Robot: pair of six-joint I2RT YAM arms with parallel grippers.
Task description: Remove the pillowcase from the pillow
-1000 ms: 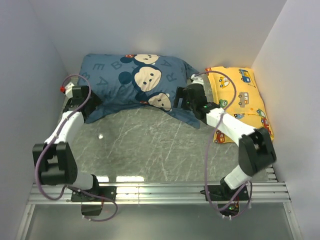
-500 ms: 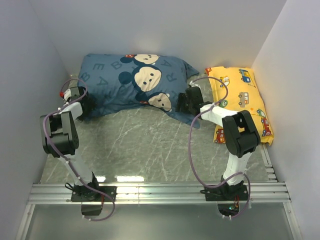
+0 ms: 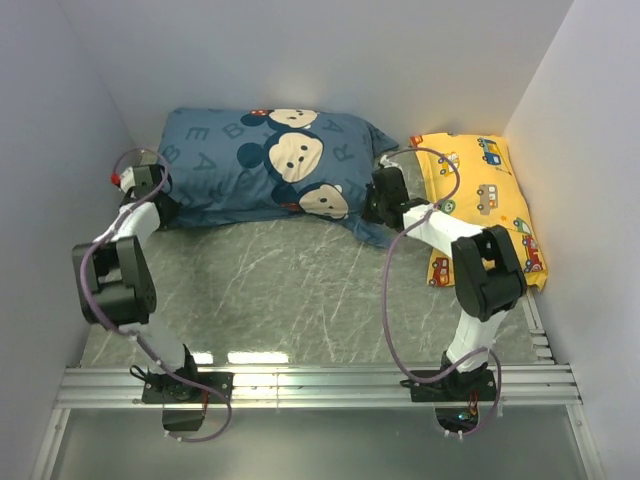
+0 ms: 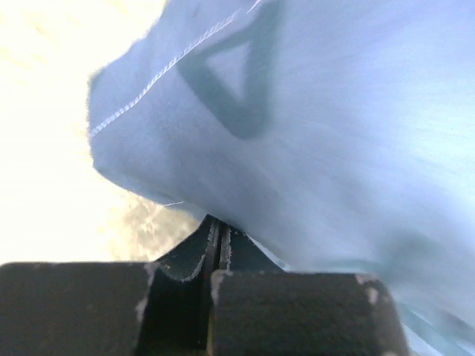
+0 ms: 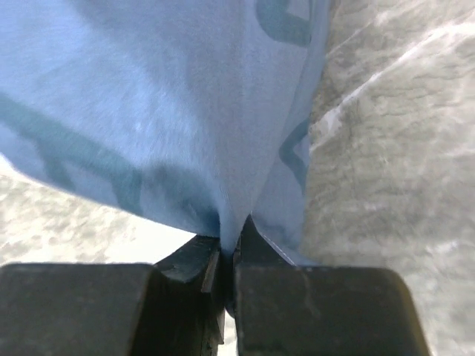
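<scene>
The robot's right gripper will next carry the pinched fold of the pillowcase up, then down toward the tabletop (image 3: 405, 172) beside the yellow pillow and release it, to flip the pillowcase, as the side with the large cartoon faces lies on top.
The dusty-blue pillowcase (image 3: 270, 165) with mouse faces lies plump at the back of the table; the pillow inside it is hidden. My left gripper (image 3: 163, 208) sits at the case's near-left corner. In the left wrist view that gripper (image 4: 217, 222) is shut, its tips tucked under the blue pillowcase (image 4: 312, 133) edge. My right gripper (image 3: 376, 205) is at the near-right corner, where a flap hangs toward the table. In the right wrist view this gripper (image 5: 230, 231) is shut, with a fold of the pillowcase (image 5: 148, 89) pinched between its jaws.
A smaller yellow car-print pillow (image 3: 490, 200) lies at the right, just behind the right arm. Grey marble tabletop (image 3: 290, 280) spreads in front of the pillowcase. White walls close in on the left, back and right. A metal rail (image 3: 320, 385) runs along the near edge.
Both grippers went from open to shut on the pillowcase's near corners. Both arms lowered their grippers to the near corners of the case.
</scene>
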